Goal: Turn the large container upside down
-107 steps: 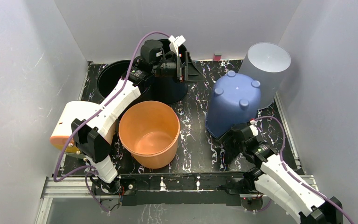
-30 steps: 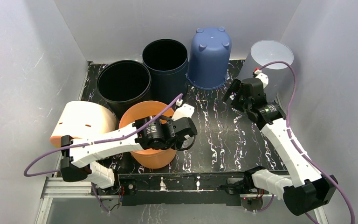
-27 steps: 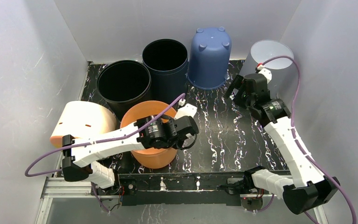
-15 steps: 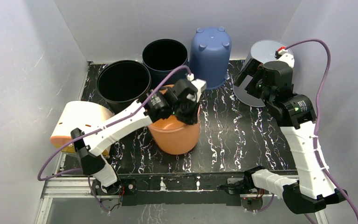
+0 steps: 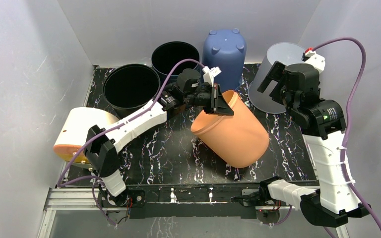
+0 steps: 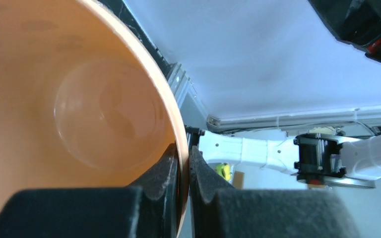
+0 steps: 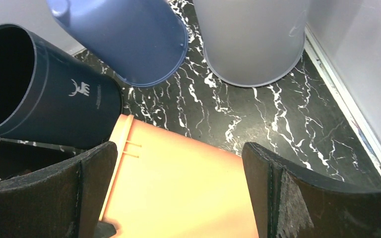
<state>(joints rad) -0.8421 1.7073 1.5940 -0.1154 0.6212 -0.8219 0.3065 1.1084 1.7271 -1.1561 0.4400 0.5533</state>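
Observation:
My left gripper holds the large container's rim, and the container's opening faces mostly left in the top view. It needs to move down and to the left in the top view toward the bare tabletop next and release the rim.
The large container (image 5: 233,134) is an orange plastic bucket, tipped on its side in mid-table with its mouth facing up and back-left and its base pointing front-right. My left gripper (image 5: 222,103) is shut on its rim, one finger inside and one outside. The left wrist view looks into the orange interior (image 6: 79,109), and the rim runs between the pads of the left gripper (image 6: 183,163). My right gripper (image 5: 276,87) hangs open high above the bucket. In the right wrist view, its wide-spread fingers (image 7: 94,188) frame the orange wall (image 7: 188,183) without touching it.
Along the back stand a black bin (image 5: 131,89), a dark navy bin (image 5: 171,54), an upturned blue bucket (image 5: 223,52) and an upturned translucent grey bucket (image 5: 278,64). A white-and-orange container (image 5: 82,131) lies at the left edge.
The left gripper has shut on the orange bucket's rim, lifted it and swung it back and right, tipping it from upright onto its side. The right arm has risen, opening wider.

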